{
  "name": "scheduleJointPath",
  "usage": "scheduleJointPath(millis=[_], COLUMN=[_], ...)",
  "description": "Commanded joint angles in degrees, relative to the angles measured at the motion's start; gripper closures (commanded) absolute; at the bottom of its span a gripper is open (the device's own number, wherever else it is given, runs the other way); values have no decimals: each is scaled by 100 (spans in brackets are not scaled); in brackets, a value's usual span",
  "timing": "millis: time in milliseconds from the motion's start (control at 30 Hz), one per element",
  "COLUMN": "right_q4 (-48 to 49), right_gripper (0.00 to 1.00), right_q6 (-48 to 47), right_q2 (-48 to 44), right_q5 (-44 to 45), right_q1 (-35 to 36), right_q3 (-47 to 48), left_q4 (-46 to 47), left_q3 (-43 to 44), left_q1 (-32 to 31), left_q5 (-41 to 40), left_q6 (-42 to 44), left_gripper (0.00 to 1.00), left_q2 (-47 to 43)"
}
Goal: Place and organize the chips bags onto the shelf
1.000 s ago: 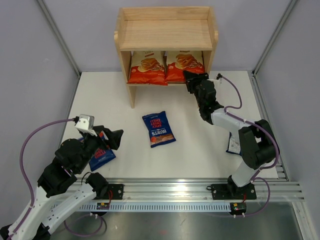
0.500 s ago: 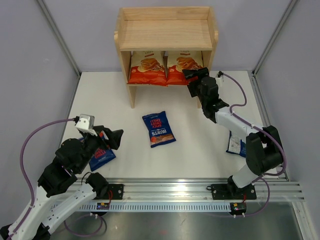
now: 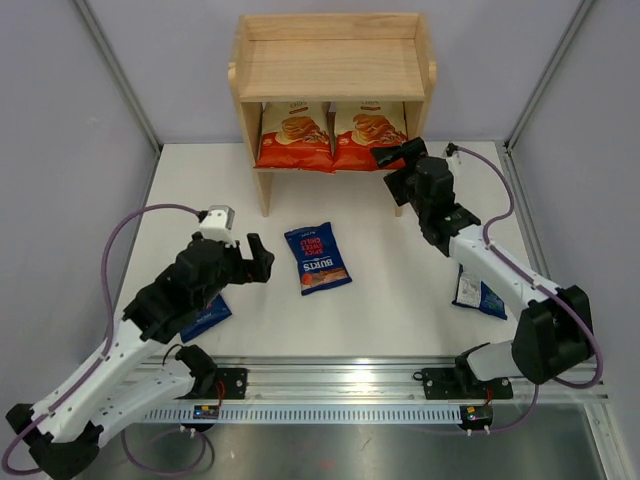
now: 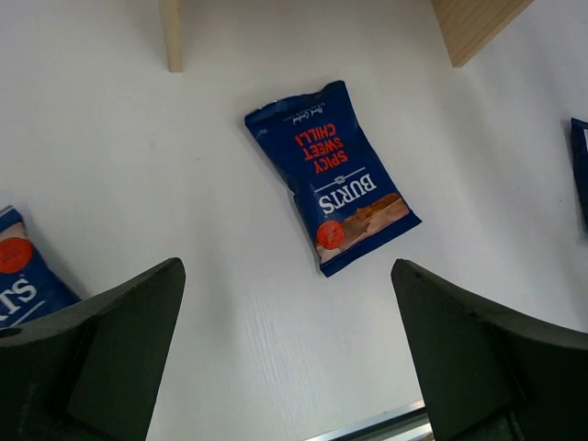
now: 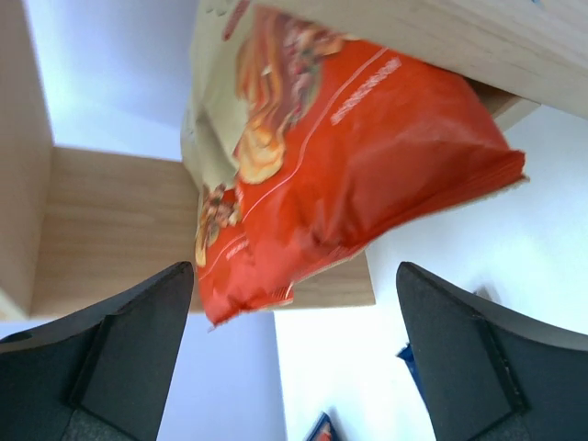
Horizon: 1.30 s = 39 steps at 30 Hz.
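Note:
The mid-table Burts bag lies flat and uncovered, so the left gripper should next lower outward onto the bag's long edge facing it, near the far corner, and close.
The wooden shelf (image 3: 330, 70) stands at the back, with two cream-and-orange Cassava chips bags (image 3: 295, 137) (image 3: 368, 132) upright on its lower tier. My right gripper (image 3: 397, 160) is open just in front of the right bag (image 5: 349, 156), not holding it; its fingers (image 5: 119, 349) stand wide apart. A blue Burts bag (image 3: 317, 258) (image 4: 338, 175) lies flat mid-table. My left gripper (image 3: 250, 262) hovers open just left of it, nothing between its fingers (image 4: 110, 340). A second Burts bag (image 3: 205, 315) (image 4: 23, 280) lies partly under the left arm. A third (image 3: 478, 293) lies at the right.
The shelf's front legs (image 4: 171, 37) stand on the white table. Grey walls close in both sides. A metal rail (image 3: 340, 380) with the arm bases runs along the near edge. The shelf's upper tier holds nothing.
My right gripper has opened, let go of the right Cassava bag and backed off slightly to the right. My left arm has swung forward and right toward the middle Burts bag.

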Motion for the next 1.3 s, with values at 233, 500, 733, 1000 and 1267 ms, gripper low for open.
scheduleJointPath(millis=[233,500,733,1000,1267], right_q4=[-951,-1380,-2093,-2173,-2006], right_gripper=[1,1,1,2,4], right_q6=[-2243,-2956,-3149,-3141,-3001], right_q2=[-2255,-4137,-4948,-5098,-5036], right_q5=[-766,-2638,-3193,-3493,-3607], right_q1=[-36,-37,-45,-45,-37], right_q3=[-741,-1700,-1621,-1735,-1972], left_q4=[2322,3554,4107,4504,4996], left_q3=[-551,-596,-367,-165,-279], left_q1=[634,1214,1618,1645,1645], left_q5=[1362,2083,2505,2778,2953], left_q6=[-1025,-1342,-1465,-1614,-1860], left_gripper=[1,5,19,31,75], left_q2=[1980,3748,5085,5991,6256])
